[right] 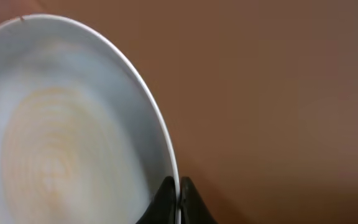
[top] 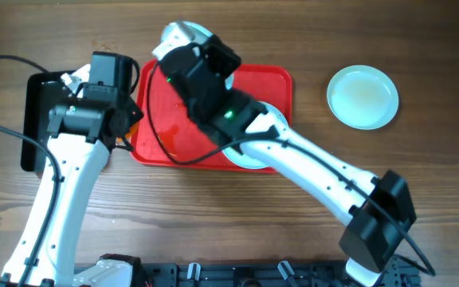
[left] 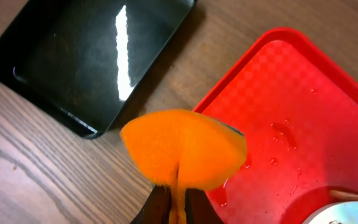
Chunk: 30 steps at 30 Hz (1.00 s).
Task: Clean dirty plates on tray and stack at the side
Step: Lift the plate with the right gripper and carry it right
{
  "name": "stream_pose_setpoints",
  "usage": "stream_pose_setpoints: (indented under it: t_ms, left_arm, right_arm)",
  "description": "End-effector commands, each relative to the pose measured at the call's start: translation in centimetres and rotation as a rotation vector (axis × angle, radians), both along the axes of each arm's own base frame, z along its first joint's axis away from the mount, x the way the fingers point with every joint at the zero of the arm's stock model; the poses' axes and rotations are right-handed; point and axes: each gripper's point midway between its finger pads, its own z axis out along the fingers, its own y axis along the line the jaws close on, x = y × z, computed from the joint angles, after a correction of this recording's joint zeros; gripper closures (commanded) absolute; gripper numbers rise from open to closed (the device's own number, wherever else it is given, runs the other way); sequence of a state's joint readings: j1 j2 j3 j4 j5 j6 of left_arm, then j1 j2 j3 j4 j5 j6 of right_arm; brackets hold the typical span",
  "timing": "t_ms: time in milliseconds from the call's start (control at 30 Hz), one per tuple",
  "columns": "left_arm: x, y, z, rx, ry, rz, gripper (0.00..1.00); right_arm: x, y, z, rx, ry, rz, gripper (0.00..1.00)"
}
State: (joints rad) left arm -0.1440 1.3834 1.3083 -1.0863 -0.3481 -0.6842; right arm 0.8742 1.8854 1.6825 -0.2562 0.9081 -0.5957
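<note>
My right gripper needs to swing the white plate (top: 188, 32) across, level it and lower it onto a lone plate, which already lies upon the table beside the tray.
The red tray (top: 273, 88) lies at the table's middle. My right gripper (right: 178, 200) is shut on the rim of a white plate (right: 61, 124) with a faint yellow smear in its centre. It holds that plate tilted above the tray's far left corner (top: 180, 33). A second plate (top: 241, 159) sits at the tray's near edge, mostly hidden under my right arm. A third plate (top: 362, 96) lies on the table to the right. My left gripper (left: 178, 202) is shut on an orange sponge (left: 185, 149) above the tray's left edge (left: 303, 112).
A glossy black tray (top: 34, 119) lies at the far left, partly under my left arm; it also shows in the left wrist view (left: 92, 56). Water drops lie on the red tray. Cables run along the left side of the wooden table.
</note>
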Motion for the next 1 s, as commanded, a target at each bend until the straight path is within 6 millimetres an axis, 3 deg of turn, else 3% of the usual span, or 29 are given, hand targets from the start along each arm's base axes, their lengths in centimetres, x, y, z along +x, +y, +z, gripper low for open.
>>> stream_pose_setpoints:
  t_ms: [0, 133, 300, 467, 567, 767, 867, 967]
  left_arm:
    - [-0.6, 1.3, -0.3, -0.028, 0.016, 0.053, 0.96]
    - [-0.7, 2.1, -0.3, -0.036, 0.019, 0.082, 0.96]
    - [-0.6, 1.7, -0.5, -0.074, 0.018, 0.073, 0.96]
    - [-0.5, 0.7, -0.7, -0.125, 0.02, 0.05, 0.96]
    - [-0.3, -0.1, -0.8, -0.166, 0.023, 0.026, 0.96]
    - [0.0, -0.8, -0.9, -0.179, 0.021, 0.006, 0.96]
    - [0.0, -1.0, -1.0, -0.179, 0.023, -0.003, 0.96]
    - [0.1, -1.1, -1.2, -0.179, 0.021, -0.006, 0.96]
  right_arm:
    - [-0.3, -1.7, 3.3, -0.231, -0.102, -0.118, 0.96]
    - [-1.0, -1.1, 5.3, -0.234, -0.164, -0.139, 0.96]
    - [-1.3, -0.8, 5.0, -0.203, -0.168, -0.15, 0.96]
    - [-1.0, -4.2, 3.5, 0.129, -0.242, -0.38, 0.96]
    - [-1.3, -5.8, 2.0, 0.243, -0.254, -0.458, 0.96]
    - [-2.0, -5.0, -6.8, 0.351, 0.182, -0.321, 0.96]
    - [-1.7, -6.6, -7.3, 0.515, 0.258, -0.374, 0.96]
    - [-1.5, -6.8, -5.9, 0.698, 0.375, -0.317, 0.96]
